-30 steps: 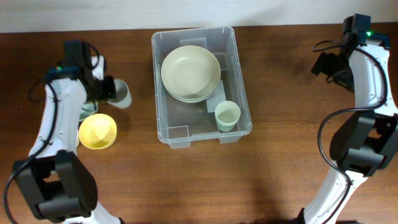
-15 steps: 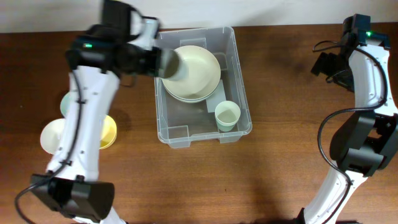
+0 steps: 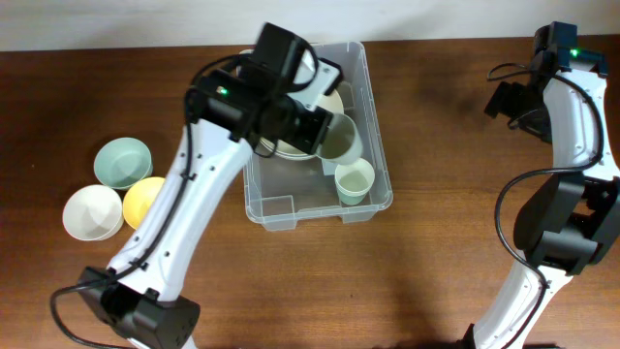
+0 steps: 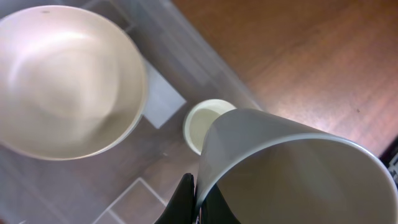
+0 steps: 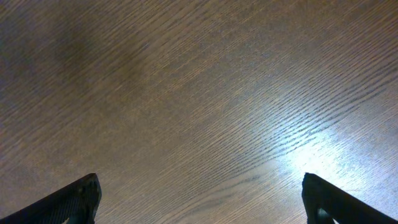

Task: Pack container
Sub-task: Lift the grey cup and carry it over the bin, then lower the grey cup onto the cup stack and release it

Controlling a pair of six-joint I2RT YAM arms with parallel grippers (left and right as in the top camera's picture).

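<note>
My left gripper moves to the right in the overhead view next, then lowers the grey-green cup [image 3: 340, 138] into the open, empty pale green cup [image 3: 355, 180].
The clear plastic container [image 3: 368, 107] stands at the table's middle back. In it lie stacked pale green bowls [image 3: 334, 105], mostly hidden by my left arm, and a pale green cup [image 3: 355, 180]. My left gripper [image 3: 315, 139] hovers over the container, shut on the rim of a grey-green cup [image 3: 340, 138]. In the left wrist view the held cup [image 4: 292, 168] fills the lower right, above the small cup [image 4: 204, 123] and next to the bowl [image 4: 65, 81]. My right gripper [image 5: 199, 199] is open and empty over bare wood at the far right.
Three small bowls sit left of the container: mint green [image 3: 122, 161], yellow [image 3: 145, 199] and white [image 3: 93, 213]. The right arm [image 3: 567, 107] stands at the table's right edge.
My left gripper has carried the grey-green cup from the table's left side rightward, over the container, and now holds it above the small cup. The right arm has not moved.
</note>
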